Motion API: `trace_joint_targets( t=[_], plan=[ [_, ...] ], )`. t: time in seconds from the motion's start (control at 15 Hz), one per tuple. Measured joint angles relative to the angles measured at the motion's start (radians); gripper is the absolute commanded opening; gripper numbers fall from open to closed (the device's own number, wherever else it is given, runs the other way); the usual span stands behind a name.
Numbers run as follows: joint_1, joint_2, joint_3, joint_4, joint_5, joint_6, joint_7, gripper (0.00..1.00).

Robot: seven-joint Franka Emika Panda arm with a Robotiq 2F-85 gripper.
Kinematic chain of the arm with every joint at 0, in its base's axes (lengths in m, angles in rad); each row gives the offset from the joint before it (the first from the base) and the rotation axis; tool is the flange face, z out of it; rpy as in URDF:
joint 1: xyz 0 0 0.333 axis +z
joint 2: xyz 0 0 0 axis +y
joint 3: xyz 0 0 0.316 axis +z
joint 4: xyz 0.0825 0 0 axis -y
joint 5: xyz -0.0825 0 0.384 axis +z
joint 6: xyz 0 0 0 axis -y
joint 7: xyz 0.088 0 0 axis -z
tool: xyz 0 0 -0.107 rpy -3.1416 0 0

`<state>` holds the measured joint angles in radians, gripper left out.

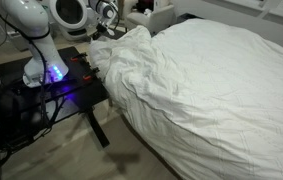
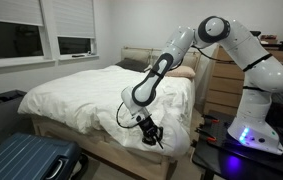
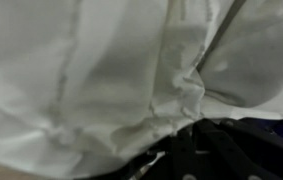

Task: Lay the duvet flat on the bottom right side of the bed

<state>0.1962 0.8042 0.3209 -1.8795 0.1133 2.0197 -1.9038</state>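
The gripper lowers the held fold of the duvet beside the bed's wooden base next. It releases the fold there, since the duvet's edge still bunches up around the gripper.
The white puffy duvet (image 1: pixel 181 80) covers the bed (image 1: pixel 243 150) and lies bunched in folds along the side nearest the robot. In an exterior view the duvet (image 2: pixel 86 90) hangs over the bed's wooden base (image 2: pixel 101 152), and my gripper (image 2: pixel 151 133) sits low at that hanging edge. In the wrist view the duvet (image 3: pixel 81 70) fills the picture. Its cloth puckers into my black gripper (image 3: pixel 181 132), which looks shut on a fold. The fingertips are hidden by cloth.
A black metal-framed table (image 1: pixel 51 95) with glowing blue electronics stands beside the bed, also seen in an exterior view (image 2: pixel 243 150). A blue suitcase (image 2: pixel 26 160) lies on the floor by the bed's foot. A wooden dresser (image 2: pixel 224 90) stands behind the arm.
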Motion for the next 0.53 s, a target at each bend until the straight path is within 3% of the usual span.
trace_joint_targets(
  t=[0.27, 0.53],
  plan=[
    [0.009, 0.063, 0.006, -0.006, -0.034, 0.078, 0.0, 0.01],
    [0.012, 0.099, 0.018, -0.01, -0.059, 0.081, 0.0, 0.01]
  ],
)
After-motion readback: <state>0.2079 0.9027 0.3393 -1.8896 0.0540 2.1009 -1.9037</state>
